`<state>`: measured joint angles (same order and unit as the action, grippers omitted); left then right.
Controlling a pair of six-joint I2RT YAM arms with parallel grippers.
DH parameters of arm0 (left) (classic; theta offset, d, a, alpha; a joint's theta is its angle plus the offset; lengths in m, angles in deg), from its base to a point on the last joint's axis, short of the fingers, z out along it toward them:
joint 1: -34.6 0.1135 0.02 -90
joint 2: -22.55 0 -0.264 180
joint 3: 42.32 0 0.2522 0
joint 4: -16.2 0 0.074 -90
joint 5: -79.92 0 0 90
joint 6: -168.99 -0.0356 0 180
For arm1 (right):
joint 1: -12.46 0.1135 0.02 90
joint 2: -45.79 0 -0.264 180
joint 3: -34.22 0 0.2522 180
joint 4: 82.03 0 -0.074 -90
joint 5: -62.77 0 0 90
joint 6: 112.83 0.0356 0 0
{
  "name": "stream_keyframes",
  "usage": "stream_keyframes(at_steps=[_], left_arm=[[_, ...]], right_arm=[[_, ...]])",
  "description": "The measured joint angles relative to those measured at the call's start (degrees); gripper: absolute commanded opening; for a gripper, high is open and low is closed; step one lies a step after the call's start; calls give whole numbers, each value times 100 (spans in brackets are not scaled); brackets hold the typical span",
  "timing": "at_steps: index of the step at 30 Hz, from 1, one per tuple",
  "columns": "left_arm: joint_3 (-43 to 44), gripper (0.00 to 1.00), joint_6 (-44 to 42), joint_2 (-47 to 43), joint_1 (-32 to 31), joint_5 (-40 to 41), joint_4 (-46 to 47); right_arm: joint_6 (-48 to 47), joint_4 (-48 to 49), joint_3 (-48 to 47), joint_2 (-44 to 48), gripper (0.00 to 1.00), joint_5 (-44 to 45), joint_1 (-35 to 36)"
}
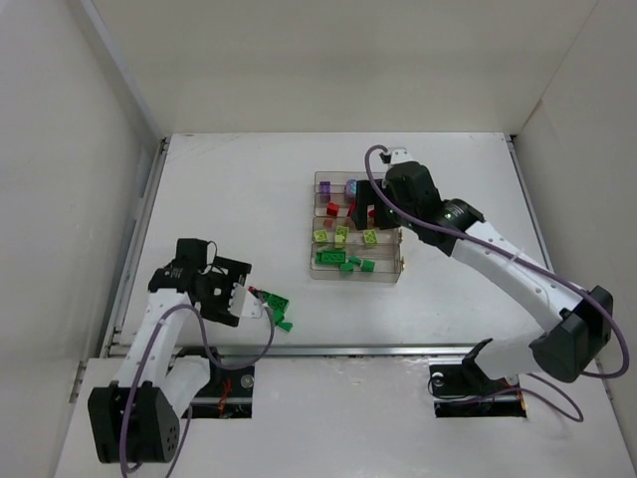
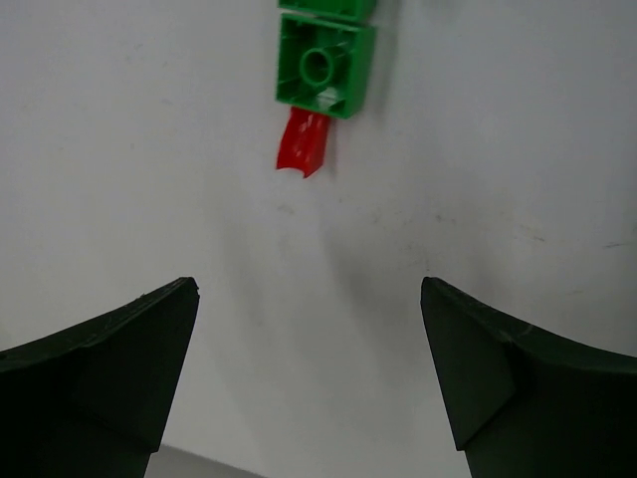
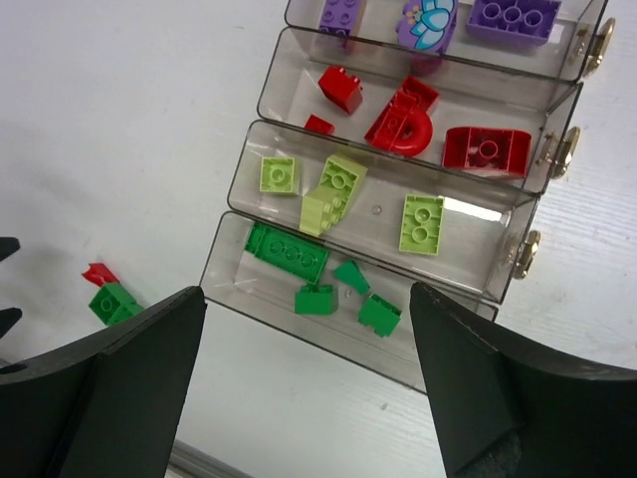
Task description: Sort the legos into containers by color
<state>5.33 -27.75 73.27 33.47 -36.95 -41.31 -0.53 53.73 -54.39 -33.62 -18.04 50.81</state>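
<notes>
My left gripper lowers to the right in the top view onto the red piece's end (image 2: pixel 301 151) next, clear of the brick. It lies below on that side.
The clear four-compartment tray (image 1: pixel 386 271) stands mid-table. In the right wrist view its compartments (image 3: pixel 224 264) hold purple bricks (image 3: pixel 508 15), red bricks (image 3: pixel 401 121), lime bricks (image 3: pixel 423 221) and dark green bricks (image 3: pixel 287 249). My right gripper (image 3: pixel 307 294) is open and empty above the tray's far right part, also seen from above (image 1: pixel 366 211). A loose dark green brick (image 2: pixel 326 65) and a small red piece (image 2: pixel 303 144) touching it lie on the table just ahead of my left gripper (image 2: pixel 309 289), which is open and empty. From above they lie beside it (image 1: pixel 278 303).
White walls enclose the table on the left, back and right. A metal rail (image 1: pixel 398 351) runs along the near edge. Another dark green brick (image 1: pixel 286 324) lies just nearer than the loose pair.
</notes>
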Motion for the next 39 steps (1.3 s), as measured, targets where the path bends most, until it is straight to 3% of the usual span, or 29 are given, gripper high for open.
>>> stream_keyframes(at_steps=[8, 15, 21, 39], left_arm=[[216, 87, -518, 1073, -214, -129, -535], [754, 82, -599, 1982, -702, -168, -328], [782, 77, -621, 2155, -973, -96, -61], [750, 47, -459, 2813, -1244, 317, 553]], right_arm=[[142, 55, 461, 533, 89, 2, 37], [170, 125, 568, 562, 89, 2, 37], [173, 122, 636, 562, 89, 7, 37], [81, 129, 634, 476, 90, 109, 37]])
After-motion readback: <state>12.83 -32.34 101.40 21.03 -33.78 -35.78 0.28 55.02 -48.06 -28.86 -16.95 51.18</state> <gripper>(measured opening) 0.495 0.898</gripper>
